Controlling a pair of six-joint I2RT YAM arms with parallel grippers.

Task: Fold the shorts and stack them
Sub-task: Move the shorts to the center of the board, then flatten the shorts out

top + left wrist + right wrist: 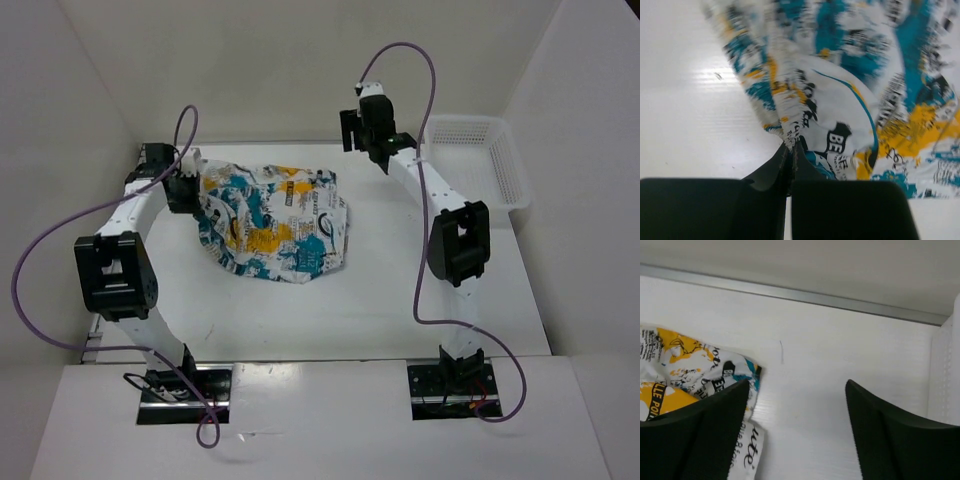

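The right gripper draws back and comes down onto the shorts' free near corner (337, 263) on the basket side next, since my left gripper holds the opposite edge.
The shorts (275, 222), white with a teal, yellow and black print, lie crumpled on the white table left of centre. My left gripper (190, 190) is at their left edge. In the left wrist view, that left gripper (791, 146) is shut on a pinched fold of the shorts (840, 100), which stretch away from the fingertips. My right gripper (378, 152) hovers to the right of the shorts' far corner. In the right wrist view, the right gripper (797, 385) stands open over bare table, with the shorts (695, 370) beside its left finger and nothing between the jaws.
A white mesh basket (478, 160) stands at the back right corner, and its wall (945, 370) shows at the right edge of the right wrist view. White enclosure walls close in the table at the back and on both sides.
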